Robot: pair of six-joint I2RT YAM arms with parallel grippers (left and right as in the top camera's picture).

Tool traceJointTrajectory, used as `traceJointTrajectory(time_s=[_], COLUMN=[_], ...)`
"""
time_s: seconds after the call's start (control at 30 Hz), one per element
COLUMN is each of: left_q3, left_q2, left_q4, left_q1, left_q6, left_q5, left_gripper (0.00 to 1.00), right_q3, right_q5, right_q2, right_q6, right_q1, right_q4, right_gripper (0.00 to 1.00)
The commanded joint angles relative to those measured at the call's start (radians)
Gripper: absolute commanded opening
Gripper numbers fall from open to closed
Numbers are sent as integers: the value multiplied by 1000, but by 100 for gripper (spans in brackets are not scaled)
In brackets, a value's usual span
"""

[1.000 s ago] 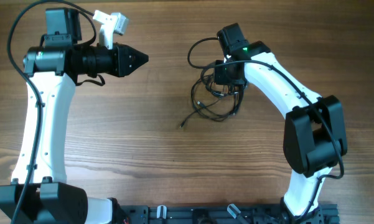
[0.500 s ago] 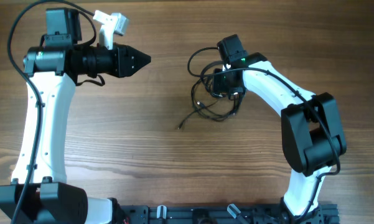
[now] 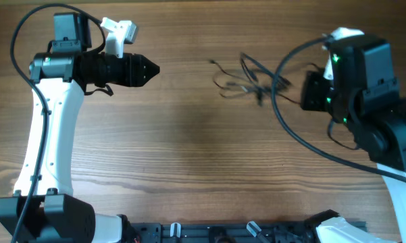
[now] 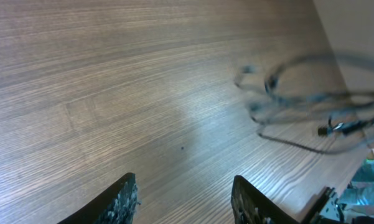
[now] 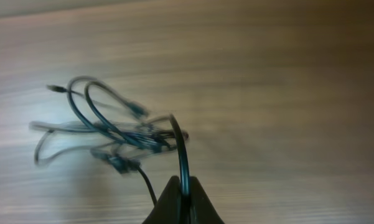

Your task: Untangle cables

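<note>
Next I should bring my right gripper down to the bare wood beside the cables below it and release the cord, which still hangs raised above the tabletop.
The cables are a blurred tangle of thin black cords, lifted off the table at the upper middle. In the right wrist view my right gripper is shut on one black cord, and the rest of the cables hang in loops beyond it. In the overhead view the raised right arm fills the right side and hides its fingertips. My left gripper is open and empty at the upper left, well apart from the cables. In the left wrist view its fingers frame bare wood, with the cables blurred at the right.
A white block sits on the left arm's wrist at the back. A thick black arm wire loops beside the right arm. The wooden table spans the whole view.
My right arm has risen and swung right, pulling the cables off the table and leaving them hanging in a loose tangle. The left arm has barely moved.
</note>
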Motion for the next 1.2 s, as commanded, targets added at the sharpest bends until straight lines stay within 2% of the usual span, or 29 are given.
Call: traceJointTrajectory(time_s=[0.0,0.07,0.17,0.2,0.37,0.5,0.57,0.7,0.83,1.0,1.07,1.17], left_q3=[-8,-8,-9,-9,-8,-11,-11,-14,-14,-34,-83,-204], left_q2=[9,9,9,9,9,9,9,9,9,12,13,13], left_q4=[3,-6,-13,-12,0,11,12,2,0,-1,48,210], left_q1=[-19,-38,-66,-69,-69,-69,-69,-76,-102,-188,-232,-264], left_q6=[-38,-40,-40,-40,-39,-39,-40,-39,-39,-39,-39,-39], left_q5=[-21,-21,-22,-22,-29,-29,-28,-17,-17,-17,-18,-36], left_gripper=[50,48,47,46,45,45,47,52,54,56,56,59], right_q3=[-63,-105,-116,-114,8,33,28,28,28,28,28,28], right_q5=[40,-50,-371,-407,-408,-348,-193,-150,-126,-118,-108,-111], right_q2=[89,175,382,412,247,144,199,373,488,504,504,504], right_q6=[54,40,-96,-125,-168,-166,-123,-94,-82,-83,-79,-85], right_q1=[-3,-3,42,85,115,115,93,42,34,23,-2,-38], right_q4=[56,138,280,321,359,333,241,163,173,209,206,174], right_gripper=[4,5,5,5,4,4,4,4,4,4,4,4])
